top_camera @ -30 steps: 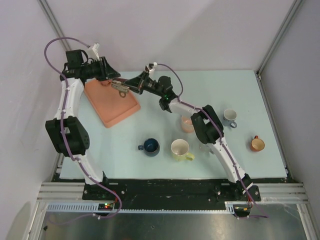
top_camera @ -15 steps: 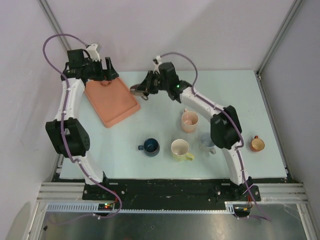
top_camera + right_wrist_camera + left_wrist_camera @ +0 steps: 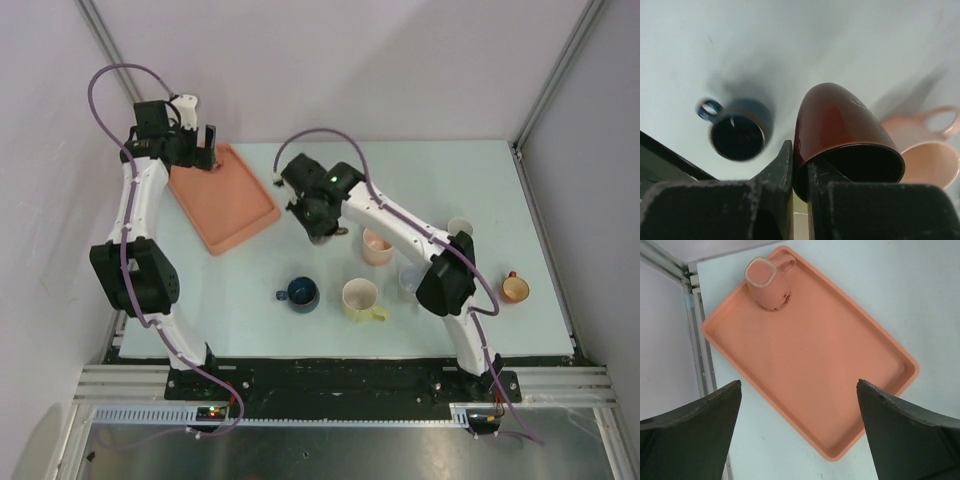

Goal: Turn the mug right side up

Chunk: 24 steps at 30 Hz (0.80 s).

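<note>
The red-brown mug's base already faces the table. My right gripper needs to move down and back onto the bare table between the blue and pink mugs to let go.
A dark red-brown mug [image 3: 840, 125] hangs above the table, with my right gripper [image 3: 800, 165] shut on its rim, one finger outside the wall and one inside. Its dark opening faces the wrist camera and its base points away toward the table. From above, the right gripper [image 3: 322, 225] sits over the table's middle, just right of the tray, and the mug [image 3: 328, 236] shows only as a dark shape beneath it. My left gripper [image 3: 798, 382] is open and holds nothing above the salmon tray [image 3: 840, 390]; it hovers at the tray's far left corner [image 3: 205, 150].
A salmon mug [image 3: 769, 282] sits in the tray's far corner. On the table stand a blue mug [image 3: 300, 293], a yellow mug [image 3: 360, 298], a pink mug [image 3: 377, 245], an orange mug [image 3: 514, 289] and a grey mug [image 3: 460, 227] partly behind the right arm.
The left gripper opened and drew back to the tray's far left corner. The right arm swung from the tray's edge toward the middle of the table, carrying the dark mug.
</note>
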### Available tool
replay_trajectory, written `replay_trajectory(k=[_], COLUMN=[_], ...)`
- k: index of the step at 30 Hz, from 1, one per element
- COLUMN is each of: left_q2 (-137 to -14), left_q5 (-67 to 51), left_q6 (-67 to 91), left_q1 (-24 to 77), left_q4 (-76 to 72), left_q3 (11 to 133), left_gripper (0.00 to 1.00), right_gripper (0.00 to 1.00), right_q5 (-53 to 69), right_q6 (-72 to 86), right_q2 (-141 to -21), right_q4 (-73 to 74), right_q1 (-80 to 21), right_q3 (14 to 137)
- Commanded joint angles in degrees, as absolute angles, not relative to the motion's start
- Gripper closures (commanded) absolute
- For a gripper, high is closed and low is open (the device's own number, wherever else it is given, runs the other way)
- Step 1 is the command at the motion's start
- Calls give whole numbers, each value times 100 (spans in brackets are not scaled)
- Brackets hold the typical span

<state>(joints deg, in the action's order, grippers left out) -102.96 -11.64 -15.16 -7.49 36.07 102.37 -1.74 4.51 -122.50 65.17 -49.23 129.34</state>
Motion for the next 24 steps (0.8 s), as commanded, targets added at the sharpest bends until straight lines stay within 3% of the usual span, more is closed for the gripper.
replay_trajectory(k=[1,12,18,21,24], left_q2=[-10043,-10741,-12074,-12633,-12997], left_q5=[-937,-512,306,287,175], left_q6=[-1920,-3886,-3897,-3971,-4701], left_q1=[-743,-554,-543,-521,-445], left_q4=[3660,3741,3816,3822,3814], left_q3=[10186,10626,12185,12782,13184], left_gripper=[0,0,0,0,0], right_gripper=[100,100,100,87,56], right_q5=[-602,-276,-400,-391,-416], right_q6=[-149,-40,35,126,137], right_q2=[-12383,-12594,-12772,-12747,-12686], right_q4=[7295,6479,6397,6355,6429], right_q1=[-5090,-5093,-5007,-4987,-4986], right_q3=[12517,11226,10978,10964,11040])
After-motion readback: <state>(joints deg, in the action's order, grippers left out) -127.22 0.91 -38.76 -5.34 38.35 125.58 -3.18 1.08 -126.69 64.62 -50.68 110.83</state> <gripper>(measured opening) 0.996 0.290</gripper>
